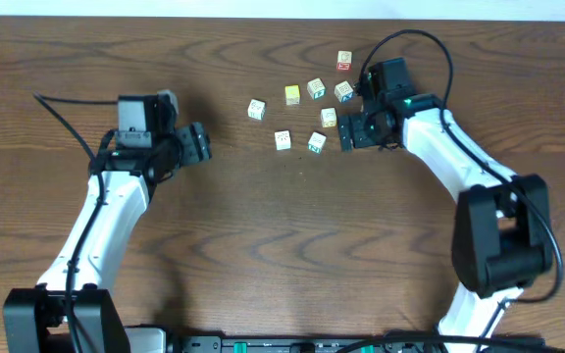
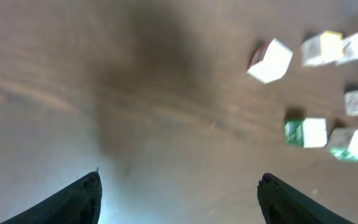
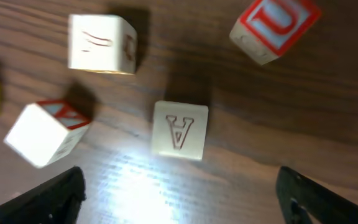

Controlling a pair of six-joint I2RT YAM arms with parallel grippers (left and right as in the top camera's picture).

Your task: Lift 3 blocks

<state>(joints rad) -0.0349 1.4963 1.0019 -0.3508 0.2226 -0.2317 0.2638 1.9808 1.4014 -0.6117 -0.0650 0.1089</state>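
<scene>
I will next lower my right gripper over the cream "A" block [image 3: 180, 130] with its open fingers to either side, because the bare table around that block leaves room for both.
Several small wooden blocks lie scattered on the table at the back middle. A red-faced block [image 1: 345, 61] lies farthest back, and cream-faced blocks [image 1: 343, 91] [image 1: 329, 117] lie just left of my right gripper [image 1: 352, 120]. In the right wrist view a cream block with an "A" [image 3: 179, 129] rests on the table just ahead of the open right gripper [image 3: 179, 180]. A red-framed "U" block [image 3: 275, 28] sits at the upper right. My left gripper [image 1: 204, 142] [image 2: 180, 180] stands open and empty, well to the left of the blocks.
A yellow-faced cube [image 1: 292, 94] [image 2: 322, 47] and a cube with green marks [image 1: 317, 142] [image 2: 348, 144] lie among the others. More cream cubes [image 1: 256, 109] [image 1: 282, 140] lie to their left. The dark wooden table [image 1: 263, 235] fills the view.
</scene>
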